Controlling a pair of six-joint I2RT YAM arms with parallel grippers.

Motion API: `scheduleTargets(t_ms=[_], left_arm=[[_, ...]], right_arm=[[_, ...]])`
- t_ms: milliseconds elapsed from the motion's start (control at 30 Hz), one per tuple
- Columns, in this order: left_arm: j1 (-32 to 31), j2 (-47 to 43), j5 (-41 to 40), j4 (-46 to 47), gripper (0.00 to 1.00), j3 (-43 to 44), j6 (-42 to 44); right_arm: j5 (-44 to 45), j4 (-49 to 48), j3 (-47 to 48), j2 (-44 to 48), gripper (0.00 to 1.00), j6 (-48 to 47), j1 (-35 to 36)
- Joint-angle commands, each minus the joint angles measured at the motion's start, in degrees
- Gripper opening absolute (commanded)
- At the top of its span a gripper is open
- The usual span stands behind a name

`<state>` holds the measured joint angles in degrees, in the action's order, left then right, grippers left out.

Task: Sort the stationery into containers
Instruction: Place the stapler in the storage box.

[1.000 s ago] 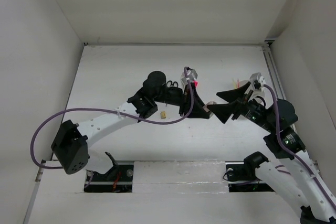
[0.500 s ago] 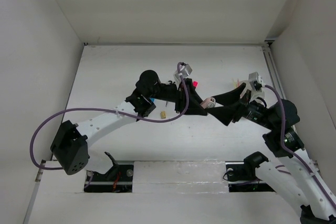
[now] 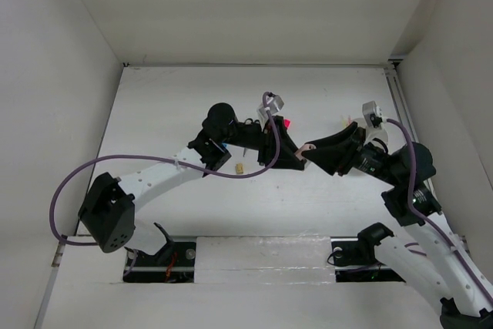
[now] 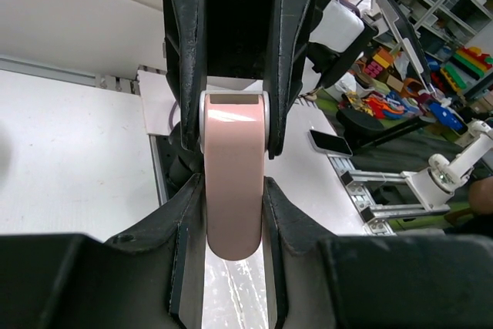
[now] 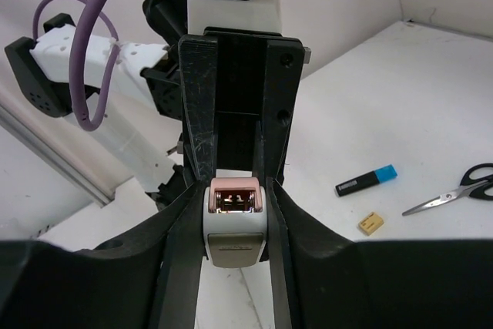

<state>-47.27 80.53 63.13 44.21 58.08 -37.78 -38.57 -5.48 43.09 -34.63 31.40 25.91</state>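
Observation:
Yellow and red bits are below my right gripper and to its right in the top view. I should swing it down that way past them next and let go.
The pink and white stapler, small and rounded, hangs in the air over the middle of the table. My left gripper (image 3: 299, 157) is shut on its pink end (image 4: 233, 190). My right gripper (image 3: 314, 151) faces it, and its fingers press both sides of the white end (image 5: 235, 225). On the table lie the blue-capped marker (image 5: 366, 181), the tan eraser (image 5: 371, 223) and the scissors (image 5: 454, 190). The tan eraser (image 3: 240, 168) also shows below the left arm. I cannot make out the containers.
A pink-red marker cap (image 3: 286, 122) peeks out behind the left wrist. Small yellow and red bits (image 3: 348, 122) show behind the right gripper. White walls close the table at the back and both sides. A rail (image 3: 400, 105) runs along the right edge.
The right gripper has moved left up to the left one and closed its wide-open jaws onto the stapler's white end. The left arm shifted slightly and kept its hold.

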Motion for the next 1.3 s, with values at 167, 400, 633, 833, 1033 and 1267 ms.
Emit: scheduleTargets(t_ms=[167,400,633,833,1033,1267], left_arm=[[1.03,-1.25,0.24,1.15,0.01,0.54,1.31],[2.09,0.58,-6.26,-12.08,1.0,3.78,4.62],[2.09,-3.62,-20.39,-29.83,1.0,4.93,10.0],[2.09,-6.88,-52.86,-51.38,1.0,9.32,8.86],[2.09,-12.23,-62.34,-63.8,1.0,7.67,8.59],[2.09,-20.14,-69.37,-70.39,1.0,4.76,10.45]], right_arm=[[0.24,-4.1,-0.29,-0.26,0.0,-0.11,-0.07],[9.71,0.1,0.41,-2.19,0.0,-8.62,-0.07],[27.01,10.21,4.45,-6.41,0.0,-11.88,-4.28],[43.47,19.35,8.5,-8.25,0.0,-15.12,-7.53],[43.93,13.48,7.97,-10.44,0.0,-21.55,-16.84],[48.23,18.22,12.18,-16.42,0.0,-17.42,-30.47]])
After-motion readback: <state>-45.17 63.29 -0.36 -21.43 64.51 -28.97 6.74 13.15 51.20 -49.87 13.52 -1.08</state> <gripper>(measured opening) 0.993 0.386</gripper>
